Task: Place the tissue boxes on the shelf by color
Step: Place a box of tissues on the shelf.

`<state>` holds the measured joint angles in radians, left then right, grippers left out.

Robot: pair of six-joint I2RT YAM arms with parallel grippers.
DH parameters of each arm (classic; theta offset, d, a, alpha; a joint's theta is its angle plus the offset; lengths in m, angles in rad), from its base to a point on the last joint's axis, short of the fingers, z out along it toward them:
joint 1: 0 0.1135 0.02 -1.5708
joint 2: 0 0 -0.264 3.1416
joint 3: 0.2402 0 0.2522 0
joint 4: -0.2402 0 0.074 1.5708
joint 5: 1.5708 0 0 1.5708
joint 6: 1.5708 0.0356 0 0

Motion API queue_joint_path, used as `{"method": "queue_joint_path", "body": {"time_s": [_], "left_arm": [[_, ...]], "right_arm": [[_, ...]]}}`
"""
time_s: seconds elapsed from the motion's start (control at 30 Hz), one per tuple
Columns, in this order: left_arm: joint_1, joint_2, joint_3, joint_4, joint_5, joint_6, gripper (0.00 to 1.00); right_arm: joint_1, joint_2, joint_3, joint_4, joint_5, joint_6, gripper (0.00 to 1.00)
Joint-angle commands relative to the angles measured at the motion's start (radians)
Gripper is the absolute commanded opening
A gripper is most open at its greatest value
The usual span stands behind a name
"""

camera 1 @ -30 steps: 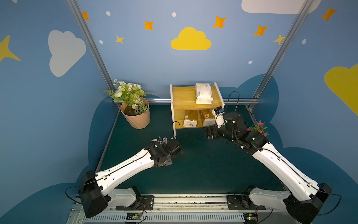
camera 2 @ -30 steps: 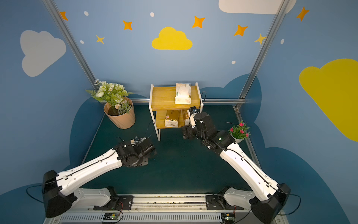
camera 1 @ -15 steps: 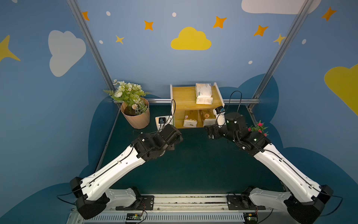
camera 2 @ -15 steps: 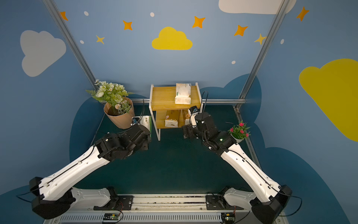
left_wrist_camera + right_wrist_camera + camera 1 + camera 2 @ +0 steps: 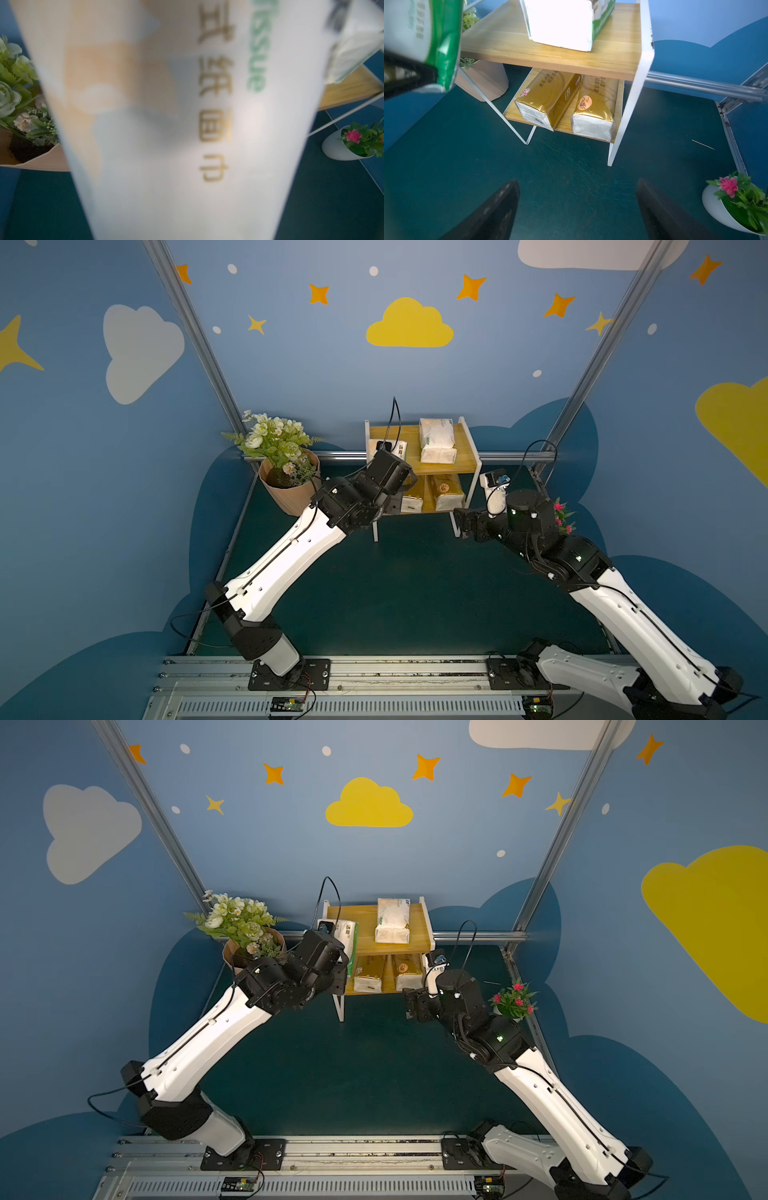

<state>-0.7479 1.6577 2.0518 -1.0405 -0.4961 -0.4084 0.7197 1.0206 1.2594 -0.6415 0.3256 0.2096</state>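
The box needs to go outward with the left gripper to the bare part of the shelf's top board [image 5: 365, 925], and the robot needs to let go of it there, next to the matching white one.
My left gripper [image 5: 340, 952] is shut on a white tissue box [image 5: 348, 938] with green lettering and holds it in the air at the shelf's upper left corner. That box fills the left wrist view [image 5: 187, 124] and hides the jaws. The shelf [image 5: 464, 450] has yellow boards and white legs. A second white tissue box [image 5: 436, 439] lies on its top board. Two gold tissue boxes [image 5: 548, 97] [image 5: 596, 106] lie side by side on the lower board. My right gripper [image 5: 577, 185] is open and empty over the green mat, just in front of the shelf's right leg [image 5: 627, 116].
A peach flowerpot [image 5: 291, 497] with white flowers stands left of the shelf, close to my left wrist. A small white pot of pink flowers [image 5: 726, 207] sits on the mat at the right. A metal rail [image 5: 515, 456] runs behind the shelf. A thin stick [image 5: 703, 144] lies on the mat.
My left arm has risen from the mat and swung toward the shelf, carrying the white tissue box up beside the top board. My right arm has drawn back a little, to the right and toward the front.
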Motion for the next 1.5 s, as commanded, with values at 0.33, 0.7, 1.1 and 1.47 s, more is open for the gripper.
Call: {"method": "queue_joint_path", "body": {"time_s": [0.33,0.7,1.1,1.47], "left_arm": [[0.07,0.233,0.397,-0.15,0.131,0.046,0.23],[0.084,0.318,0.474,-0.148,0.145,0.001,0.29],[0.084,0.363,0.527,-0.148,0.155,-0.057,0.94],[0.074,0.379,0.537,-0.118,0.157,-0.073,1.0]], "right_arm": [[0.027,-0.028,-0.043,-0.04,0.107,0.054,0.94],[0.028,-0.037,-0.061,-0.056,0.125,0.051,0.95],[0.029,-0.088,-0.087,-0.081,0.134,0.045,0.96],[0.027,-0.096,-0.099,-0.088,0.125,0.044,0.97]]}}
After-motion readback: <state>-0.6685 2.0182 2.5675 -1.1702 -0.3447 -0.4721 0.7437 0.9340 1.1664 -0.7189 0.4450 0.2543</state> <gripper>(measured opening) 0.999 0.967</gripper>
